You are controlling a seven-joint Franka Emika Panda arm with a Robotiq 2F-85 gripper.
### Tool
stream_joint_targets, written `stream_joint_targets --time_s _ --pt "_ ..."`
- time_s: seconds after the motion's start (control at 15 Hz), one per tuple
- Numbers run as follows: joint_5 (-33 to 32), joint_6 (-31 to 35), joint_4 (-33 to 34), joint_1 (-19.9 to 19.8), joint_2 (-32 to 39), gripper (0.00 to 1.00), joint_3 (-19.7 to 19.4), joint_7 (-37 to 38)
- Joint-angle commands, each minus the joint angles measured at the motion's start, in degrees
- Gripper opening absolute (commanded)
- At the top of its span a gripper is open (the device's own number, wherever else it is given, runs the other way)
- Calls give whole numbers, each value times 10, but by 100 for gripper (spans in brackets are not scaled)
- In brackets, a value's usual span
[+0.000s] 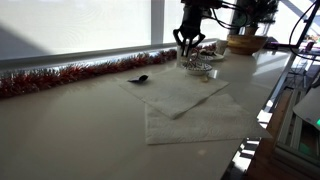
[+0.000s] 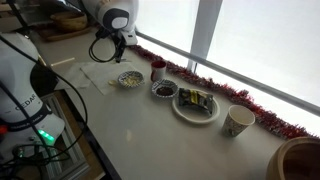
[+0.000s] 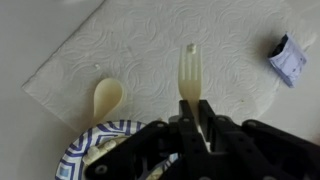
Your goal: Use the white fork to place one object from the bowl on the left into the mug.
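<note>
The bare patch of towel beside the patterned bowl is clear between the spoon and the packet, so I will lower my gripper onto it next and release the white fork [image 3: 189, 68] there.
My gripper [image 3: 195, 108] is shut on the white fork [image 3: 189, 68], whose tines point away from me over a white paper towel [image 3: 150, 50]. The blue-patterned bowl [image 3: 92, 152] with pale food lies just beside the jaws at the lower left. In both exterior views the gripper [image 1: 189, 42] [image 2: 119, 59] hangs above the table, next to this patterned bowl [image 2: 130, 79]. The whitish-grey mug [image 2: 238, 121] stands far along the row, beyond a dark-filled bowl [image 2: 163, 89] and a plate [image 2: 195, 105].
A pale spoon [image 3: 105, 98] lies on the towel by the bowl. A small pale blue packet [image 3: 290, 60] [image 1: 138, 79] lies on the towel's edge. A small white mug with a red inside and handle, a big wooden bowl [image 2: 300, 160] and red tinsel [image 1: 60, 76] line the window side.
</note>
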Motion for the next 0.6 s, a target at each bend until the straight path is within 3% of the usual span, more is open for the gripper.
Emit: stream_joint_targets --time_s 0.0,0.53 --pt "2 -31 38 83 -32 3 -82 -14" --pt "-12 -60 112 259 -94 3 -254 -38"
